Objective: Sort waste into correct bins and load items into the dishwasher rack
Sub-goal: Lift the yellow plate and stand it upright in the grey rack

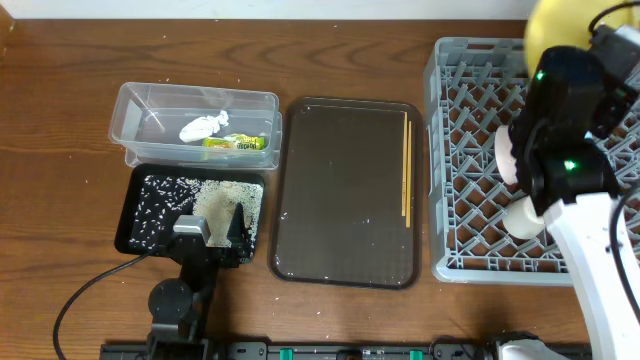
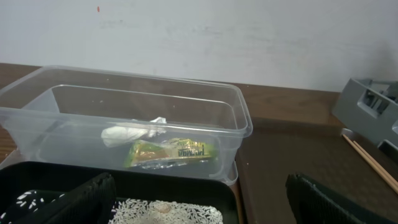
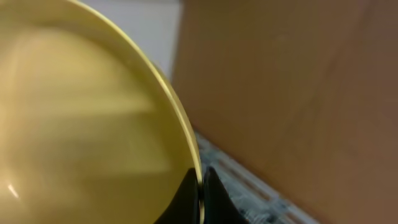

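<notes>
The far part of the grey rack [image 1: 470, 160] has open slots beyond the white bowl. My right gripper should lower the yellow plate [image 3: 81, 124] on edge onto that part next.
My right gripper [image 3: 200, 186] is shut on the rim of the round yellow plate [image 3: 81, 124] and holds it on edge above the far right corner of the grey dishwasher rack [image 1: 470, 160]. The plate also shows in the overhead view [image 1: 558, 28]. Two white pieces, a bowl [image 1: 506, 155] and a cup [image 1: 527, 215], sit in the rack beside the right arm. The light blue bowl is hidden. The chopsticks [image 1: 406, 165] lie on the brown serving tray [image 1: 340, 190]. My left gripper [image 2: 202, 202] is open and empty over the black tray [image 1: 135, 235], which holds rice [image 1: 160, 205] and crumbs [image 1: 215, 205]. The clear tub [image 1: 140, 110] holds the tissue [image 1: 203, 127] and wrapper [image 1: 235, 144].
The brown serving tray lies between the bins and the rack, with a few stray grains on it. A black cable [image 1: 90, 290] runs from the left arm's wrist across the front left. A white wall stands behind the table.
</notes>
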